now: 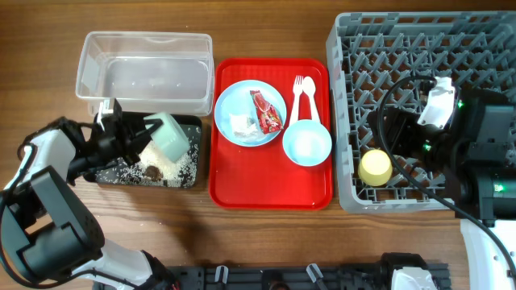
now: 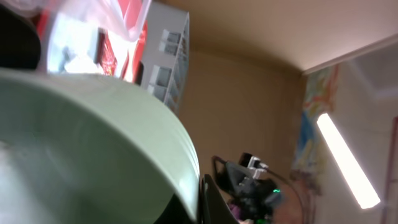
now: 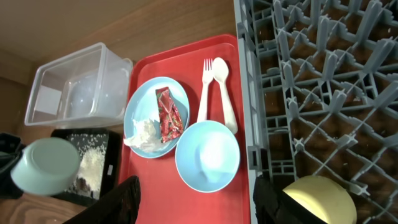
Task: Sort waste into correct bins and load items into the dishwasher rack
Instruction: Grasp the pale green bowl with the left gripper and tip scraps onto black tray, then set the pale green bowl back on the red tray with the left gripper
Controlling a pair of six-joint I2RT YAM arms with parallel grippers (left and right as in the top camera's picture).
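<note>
My left gripper holds the bowl and next needs to swing over the red tray's near corner [image 1: 241, 179] by the black tray [image 1: 121, 173], turn the bowl upright, lower it and release it, because that corner is bare.
My left gripper [image 1: 139, 134] is shut on the rim of the pale green bowl [image 1: 170, 135] and holds it tilted over the black tray [image 1: 121, 173]. The tray holds rice grains [image 1: 179, 167] and a brown lump [image 1: 150, 171]. The bowl fills the lower left of the left wrist view [image 2: 81, 149]. The light blue plate [image 1: 239, 101] on the red tray carries the red wrapper [image 1: 266, 110] and white tissue [image 1: 242, 122]. The fork [image 1: 297, 90], spoon [image 1: 308, 90] and blue bowl [image 1: 306, 143] lie beside it. The yellow cup [image 1: 375, 167] sits in the grey rack [image 1: 427, 64]. My right gripper [image 3: 196, 205] is open and empty above the rack's left edge.
The clear tub [image 1: 145, 72] stands empty behind the black tray. The red serving tray [image 1: 270, 189] lies between the bins and the rack. A few rice grains lie on the wooden table near the black tray.
</note>
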